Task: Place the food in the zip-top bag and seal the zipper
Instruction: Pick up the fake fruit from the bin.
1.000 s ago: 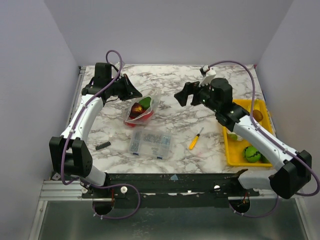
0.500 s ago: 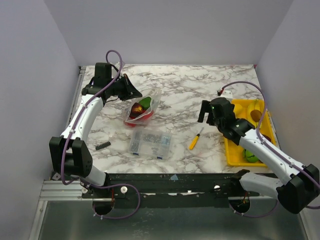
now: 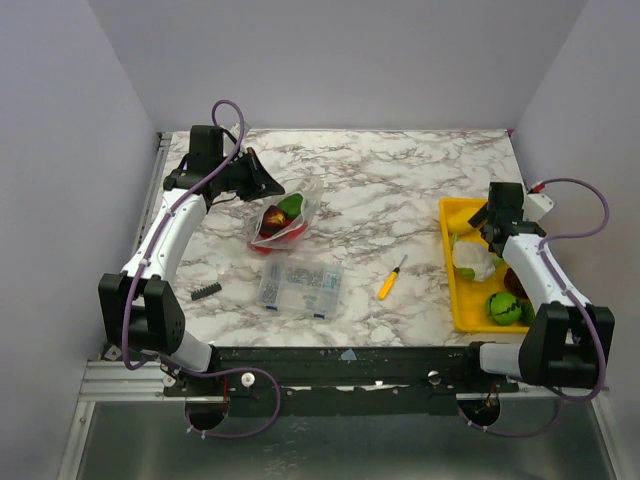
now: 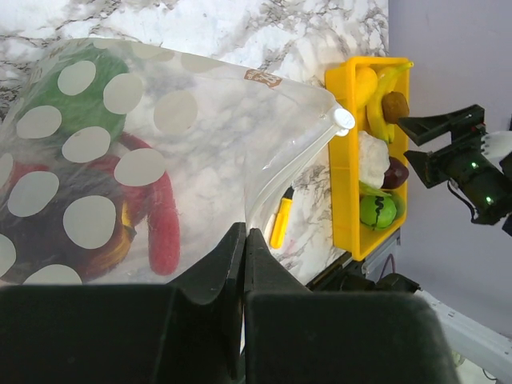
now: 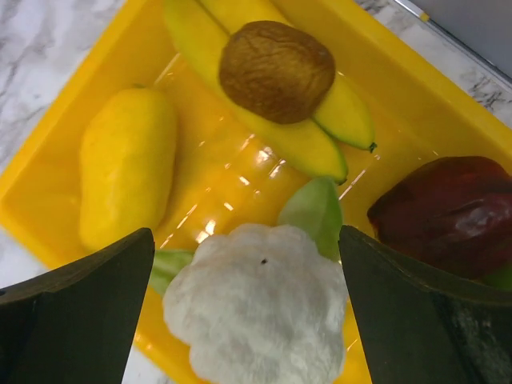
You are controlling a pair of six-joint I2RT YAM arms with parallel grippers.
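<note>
The right gripper moves outward past the cauliflower and down onto the brown piece (image 5: 277, 71) next, because it lies on top of the banana with its sides clear.
The zip-top bag (image 3: 284, 222) lies at the left centre with red and green food inside. My left gripper (image 3: 268, 187) is shut on the bag's edge; in the left wrist view its jaws (image 4: 245, 234) pinch the plastic beside the zipper (image 4: 294, 157). My right gripper (image 3: 488, 214) is open above the yellow tray (image 3: 450, 285). In the right wrist view it (image 5: 248, 268) hangs with one jaw on each side of the white cauliflower (image 5: 256, 312), apart from it. A yellow fruit (image 5: 124, 176), a brown piece (image 5: 276, 70) on a banana and a dark red piece (image 5: 448, 212) lie around it.
A rigid clear compartment box (image 3: 300, 287) sits near the front centre, a yellow-handled screwdriver (image 3: 391, 277) to its right, and a small black part (image 3: 206, 291) to its left. A green ball (image 3: 505, 308) lies at the tray's near end.
My right arm has swung from the table's middle to the right and now hangs over the yellow tray. The left arm and the bag have not moved.
</note>
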